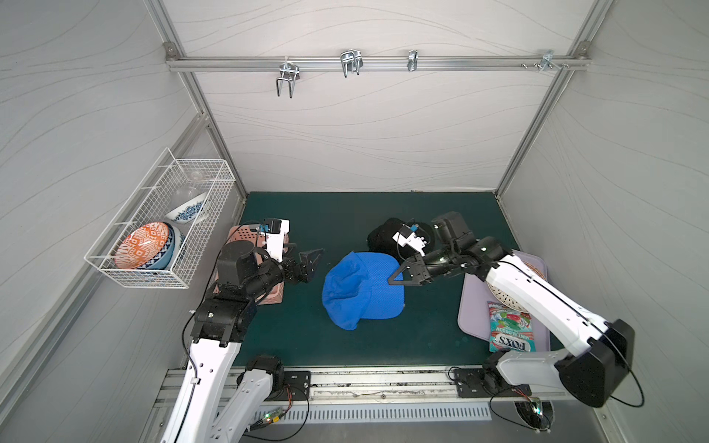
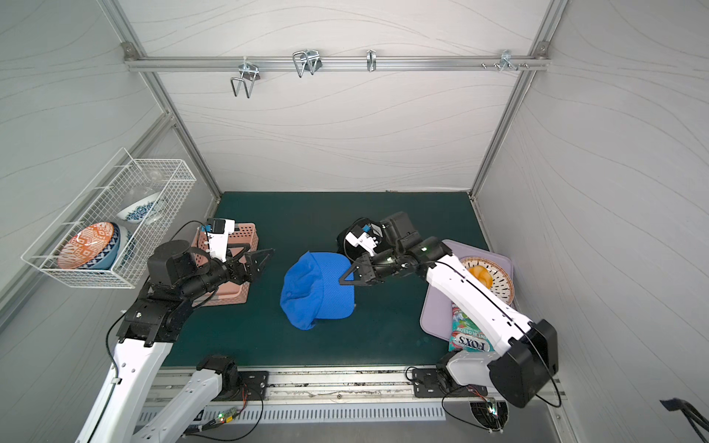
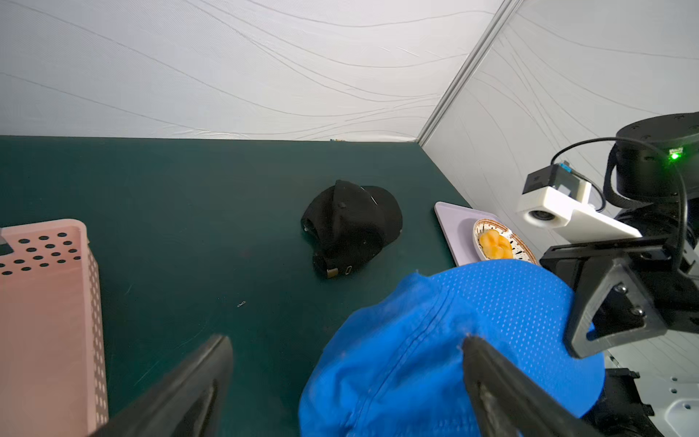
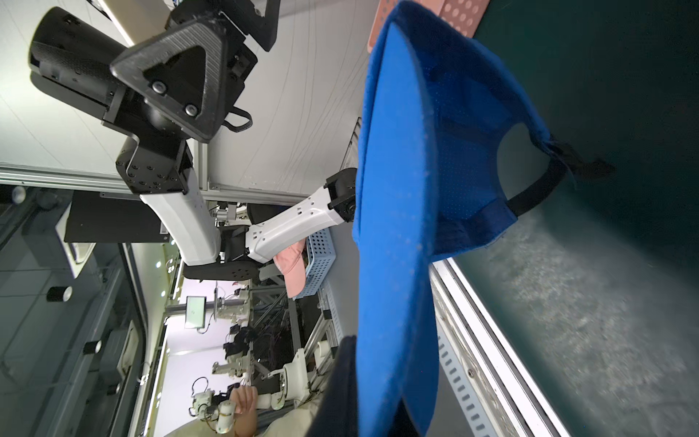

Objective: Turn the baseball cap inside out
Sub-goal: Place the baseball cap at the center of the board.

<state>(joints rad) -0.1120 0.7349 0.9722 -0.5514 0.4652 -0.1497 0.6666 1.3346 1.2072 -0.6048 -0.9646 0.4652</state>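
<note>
The cap's top is hanging in midair, so the robot's right gripper next needs to bring the cap down onto the green mat [image 1: 410, 314], moving slightly toward the lilac tray, to let go of the edge of the cap's brim.
The blue baseball cap [image 1: 360, 291] [image 2: 318, 291] is in midair over the middle of the green mat. Its dotted brim points right and its crumpled crown sags to the left. My right gripper [image 1: 395, 278] [image 2: 343, 279] is shut on the brim's edge. In the right wrist view the brim [image 4: 397, 189] runs between the shut fingers of that gripper [image 4: 374, 401], and the cap's hollow inside and dark back strap show. My left gripper [image 1: 312, 264] [image 2: 264, 261] stands open just left of the cap and holds nothing. In the left wrist view the crown [image 3: 416, 359] lies beyond its spread fingers [image 3: 488, 370].
A black cap [image 1: 383, 234] [image 3: 351, 227] lies behind the blue one, under the right wrist. A pink perforated basket [image 2: 238, 237] [image 3: 45, 302] sits at the left. A lilac tray [image 1: 472, 307] at the right carries a plate of orange food [image 2: 487, 276] and a candy bag [image 1: 510, 326]. A wire basket of bowls [image 1: 153, 230] hangs on the left wall.
</note>
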